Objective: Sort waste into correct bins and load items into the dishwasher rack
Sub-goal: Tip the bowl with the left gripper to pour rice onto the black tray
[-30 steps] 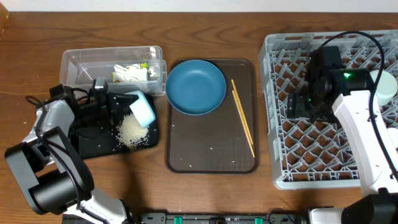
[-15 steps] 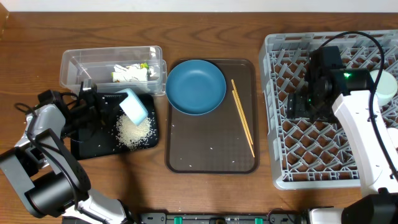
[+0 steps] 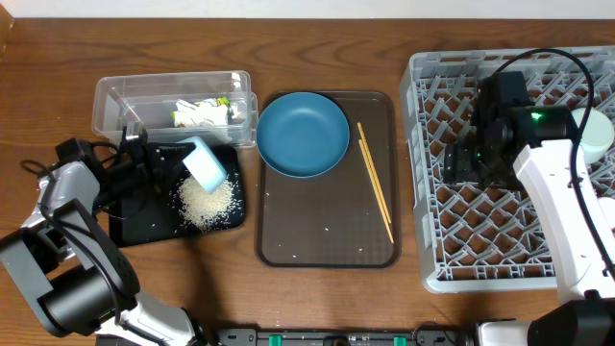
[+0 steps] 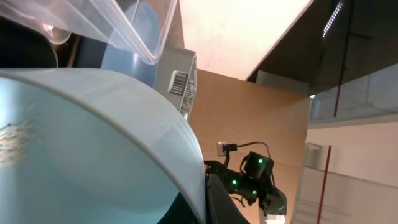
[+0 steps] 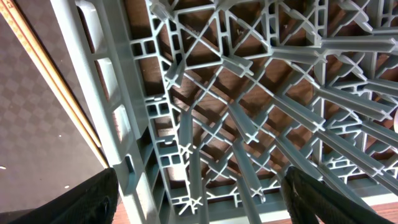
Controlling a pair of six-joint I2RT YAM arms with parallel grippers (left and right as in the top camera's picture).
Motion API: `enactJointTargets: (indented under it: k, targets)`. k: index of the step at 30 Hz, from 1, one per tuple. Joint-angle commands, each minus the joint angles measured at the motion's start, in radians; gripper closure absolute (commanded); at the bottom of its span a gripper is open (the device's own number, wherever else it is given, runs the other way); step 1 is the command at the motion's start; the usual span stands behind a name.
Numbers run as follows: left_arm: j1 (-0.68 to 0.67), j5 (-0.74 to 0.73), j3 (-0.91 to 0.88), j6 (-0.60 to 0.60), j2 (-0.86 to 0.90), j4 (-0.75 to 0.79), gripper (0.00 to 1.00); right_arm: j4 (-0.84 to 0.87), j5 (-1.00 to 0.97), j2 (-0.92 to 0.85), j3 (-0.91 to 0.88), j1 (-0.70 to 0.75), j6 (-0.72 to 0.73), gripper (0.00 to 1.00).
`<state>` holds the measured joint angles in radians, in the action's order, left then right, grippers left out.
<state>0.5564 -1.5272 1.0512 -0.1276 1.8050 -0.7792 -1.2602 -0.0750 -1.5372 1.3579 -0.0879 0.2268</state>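
Observation:
The brown tray's near part, to the left gripper's right in the overhead view, is bare, so the robot will next level the bowl and lower the left gripper onto that part.
My left gripper (image 3: 178,163) is shut on the rim of the small pale-blue bowl (image 3: 205,163) and holds it tipped on its side over the black tray (image 3: 144,223). The bowl fills the left wrist view (image 4: 81,149). A heap of white rice (image 3: 204,201) lies on the black tray below it. The clear tub (image 3: 120,101) behind holds white tissue and a wrapper (image 3: 202,113). The dark-blue dish (image 3: 302,134) and chopsticks (image 3: 375,180) lie on the brown tray (image 3: 327,245). My right gripper (image 5: 199,199) is open and empty over the grey rack (image 3: 432,240), which also shows in the right wrist view (image 5: 186,124).
A mint-green bowl (image 3: 596,135) sits at the rack's right edge, partly behind my right arm. The brown tray lies between the bins and the rack. Bare wooden table runs along the front.
My left gripper has drawn the pale-blue bowl back to the left and tilted it more upright. The rice heap has spread on the black tray. The right arm has not moved.

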Motion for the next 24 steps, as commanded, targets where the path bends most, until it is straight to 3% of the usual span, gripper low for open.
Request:
enactJointTargets:
  k: [1,9,10,12,16,20,24]
  targets:
    - [0.009,0.003,0.000,-0.017,0.005,-0.003,0.94,-0.005,0.003,0.000,0.001,0.002,0.004,0.17]
    - [0.007,-0.044,0.000,0.002,0.004,0.026,0.94,-0.009,0.004,0.000,0.001,0.002,0.004,0.17]
    - [0.007,-0.026,0.000,0.021,0.003,0.045,0.94,-0.011,0.003,0.000,0.001,0.002,0.004,0.17]
    - [0.010,0.078,0.000,-0.053,0.004,0.052,0.94,-0.011,0.003,0.000,0.001,0.002,0.004,0.17]
    - [0.009,0.021,0.000,-0.042,0.004,0.045,0.94,-0.014,0.003,0.000,0.001,0.002,0.004,0.17]
    - [0.009,0.099,0.000,-0.076,0.004,0.031,0.94,-0.011,0.004,0.000,0.001,0.002,0.004,0.17]
    - [0.007,0.015,0.000,0.000,0.004,0.036,0.94,-0.014,0.004,0.000,0.001,0.002,0.004,0.17]
